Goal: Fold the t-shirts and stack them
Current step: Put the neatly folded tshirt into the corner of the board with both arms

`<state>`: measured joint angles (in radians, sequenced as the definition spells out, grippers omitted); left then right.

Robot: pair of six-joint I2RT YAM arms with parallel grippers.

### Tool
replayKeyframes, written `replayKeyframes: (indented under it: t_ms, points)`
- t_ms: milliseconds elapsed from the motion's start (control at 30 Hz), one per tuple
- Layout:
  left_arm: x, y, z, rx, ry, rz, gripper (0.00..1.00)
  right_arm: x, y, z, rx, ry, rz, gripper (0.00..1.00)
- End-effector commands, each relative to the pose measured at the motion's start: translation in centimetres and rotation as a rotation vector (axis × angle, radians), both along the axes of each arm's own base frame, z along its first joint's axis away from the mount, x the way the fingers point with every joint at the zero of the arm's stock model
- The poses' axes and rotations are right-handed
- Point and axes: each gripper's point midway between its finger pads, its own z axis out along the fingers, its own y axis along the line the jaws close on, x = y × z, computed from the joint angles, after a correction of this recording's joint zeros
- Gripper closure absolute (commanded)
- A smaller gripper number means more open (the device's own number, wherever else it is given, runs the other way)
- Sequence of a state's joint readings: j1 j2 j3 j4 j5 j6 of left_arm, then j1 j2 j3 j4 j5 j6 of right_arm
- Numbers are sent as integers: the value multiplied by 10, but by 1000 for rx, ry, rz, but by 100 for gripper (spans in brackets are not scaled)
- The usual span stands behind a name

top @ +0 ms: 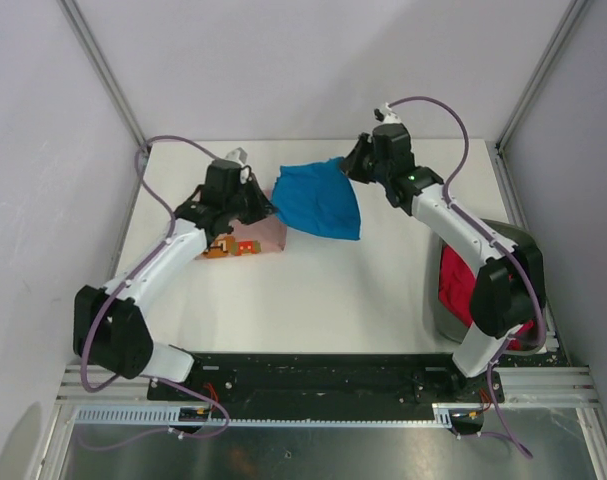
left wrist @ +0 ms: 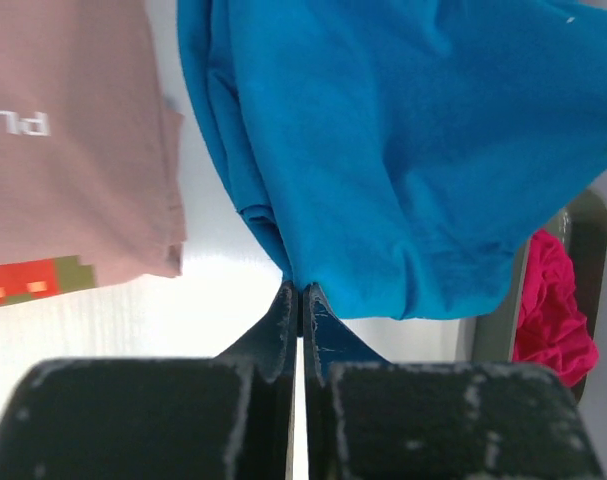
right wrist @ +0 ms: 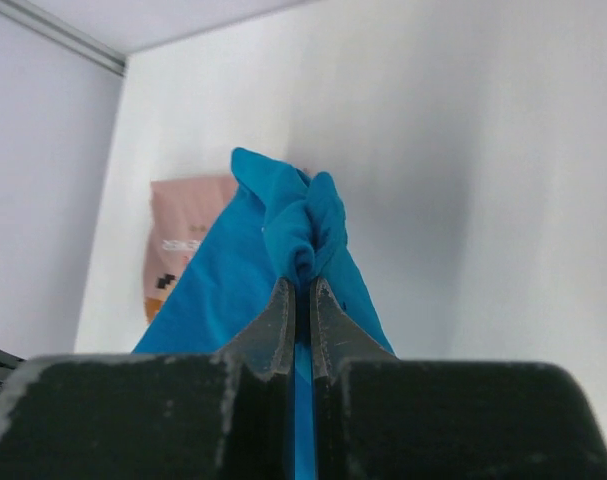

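The dusty pink t-shirt [top: 253,238] [right wrist: 186,215] is folded below and to the left in the top view, so I will next move my right gripper over it, lower it and release the corner of the blue t-shirt.
The bright blue t-shirt [top: 318,200] hangs stretched between both grippers above the far middle of the table. My left gripper [top: 267,203] is shut on its left edge [left wrist: 313,270]. My right gripper [top: 351,163] is shut on a bunched corner [right wrist: 303,235] of it. The dusty pink t-shirt [top: 253,238] lies folded flat on the table under the left arm, with its print showing; it also shows in the left wrist view [left wrist: 73,150] and the right wrist view [right wrist: 183,235]. The red t-shirt [top: 463,285] lies crumpled in the basket on the right.
The dark grey basket [top: 528,245] stands at the table's right edge under the right arm. White walls and metal frame posts close in the table at the back and sides. The near half of the white table [top: 313,310] is bare.
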<state>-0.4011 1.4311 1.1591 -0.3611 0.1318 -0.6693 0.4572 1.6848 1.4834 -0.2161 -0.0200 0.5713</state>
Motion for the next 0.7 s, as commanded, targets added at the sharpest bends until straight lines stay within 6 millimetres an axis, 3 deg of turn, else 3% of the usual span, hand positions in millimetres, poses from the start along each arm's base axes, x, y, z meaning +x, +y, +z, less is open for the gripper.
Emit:
replayKeyframes:
  t_ms: [0,333,500,667]
  points:
    - [3,39,20,23,-64,70,100,18,35,44,56,-120,32,100]
    - [11,124,1,63,-17,244,100,40,121,22,114,-101,126,100]
    - [14,153,-12,82,15,316,100,47,158,11,125,-96,169,100]
    - [15,175,-20,93,39,371,100,53,178,-4,128,-79,184,100]
